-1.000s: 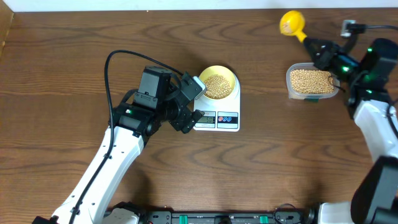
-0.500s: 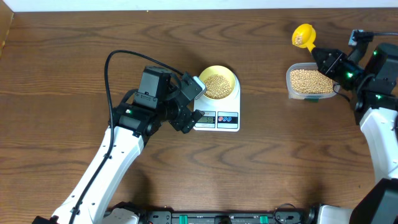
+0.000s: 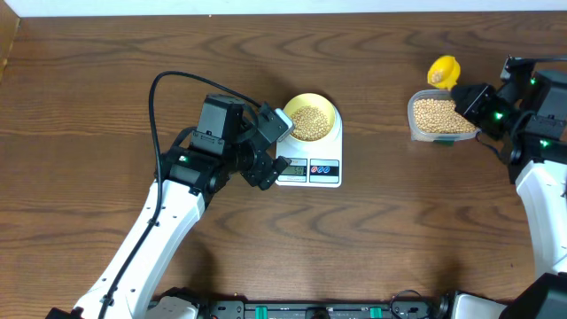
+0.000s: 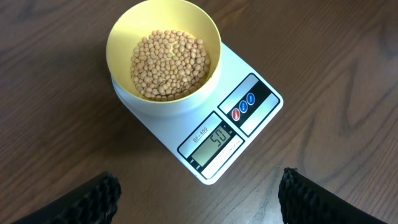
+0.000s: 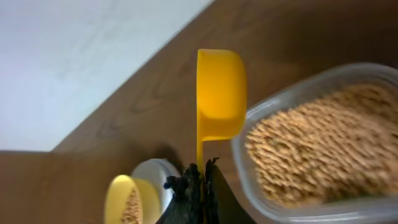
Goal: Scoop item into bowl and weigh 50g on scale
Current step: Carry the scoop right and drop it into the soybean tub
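Observation:
The beans in the clear tub [image 3: 413, 124] lie below my right gripper, so it will turn the scoop [image 3: 444, 71] back from beyond the tub's far rim, lower and release it.
The pale yellow bowl [image 3: 312, 117] stands on the white scale [image 3: 312, 171] and holds a layer of tan beans [image 4: 169, 64]. The scale's display [image 4: 216, 142] shows digits that look like 50. My left gripper [image 4: 199, 200] hovers open just left of the scale, with its fingers [image 4: 93, 198] wide apart over bare table. My right gripper [image 5: 202, 177] is shut on the thin handle of the yellow scoop [image 5: 219, 93]. The scoop [image 3: 444, 71] hangs at the far edge of the clear tub [image 3: 413, 124]. It holds a few tan beans.
The clear tub [image 5: 241, 155] is nearly full of beans [image 5: 311, 143] at the right of the table. A black cable [image 3: 168, 89] loops over the left arm. The table's far edge [image 3: 266, 13] meets a white wall.
My right gripper has carried the scoop to the right and nearer, from the far table edge to the tub's far rim. The left arm, bowl and scale have not moved.

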Available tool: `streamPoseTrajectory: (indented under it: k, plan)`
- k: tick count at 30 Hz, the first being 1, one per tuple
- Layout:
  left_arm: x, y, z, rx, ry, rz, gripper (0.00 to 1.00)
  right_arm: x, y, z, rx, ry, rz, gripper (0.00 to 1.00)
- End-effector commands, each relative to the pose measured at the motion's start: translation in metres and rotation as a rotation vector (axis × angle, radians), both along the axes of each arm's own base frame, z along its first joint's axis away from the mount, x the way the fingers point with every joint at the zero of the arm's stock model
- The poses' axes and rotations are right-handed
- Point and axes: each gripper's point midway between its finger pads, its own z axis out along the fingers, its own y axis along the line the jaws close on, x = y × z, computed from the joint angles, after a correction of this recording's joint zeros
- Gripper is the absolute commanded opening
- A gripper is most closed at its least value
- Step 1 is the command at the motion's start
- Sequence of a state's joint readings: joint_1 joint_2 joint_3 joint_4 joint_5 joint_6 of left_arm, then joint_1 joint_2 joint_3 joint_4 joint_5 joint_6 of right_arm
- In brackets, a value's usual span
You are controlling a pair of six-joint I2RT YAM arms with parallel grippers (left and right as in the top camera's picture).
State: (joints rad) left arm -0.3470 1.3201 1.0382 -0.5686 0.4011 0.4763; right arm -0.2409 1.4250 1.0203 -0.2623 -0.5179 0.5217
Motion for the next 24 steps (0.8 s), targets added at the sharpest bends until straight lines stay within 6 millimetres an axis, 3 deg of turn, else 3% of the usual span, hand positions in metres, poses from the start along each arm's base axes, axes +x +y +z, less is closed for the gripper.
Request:
streamPoseTrajectory:
  k: [1, 14, 19, 24]
  plan:
    - [-0.001, 0.002, 0.0, 0.006, -0.008, -0.005, 0.84, -0.003, -0.018, 0.007, -0.079, -0.002, -0.065, 0.01]
    - [-0.001, 0.002, 0.0, 0.006, -0.008, -0.005, 0.84, -0.031, -0.033, -0.019, -0.182, 0.108, 0.001, 0.01]
    - [-0.001, 0.002, 0.0, 0.006, -0.008, -0.005, 0.84, -0.038, -0.031, -0.025, -0.345, 0.08, 0.148, 0.01]
    - [-0.001, 0.002, 0.0, 0.006, -0.008, -0.005, 0.84, -0.039, -0.05, -0.03, -0.614, 0.067, 0.244, 0.01]
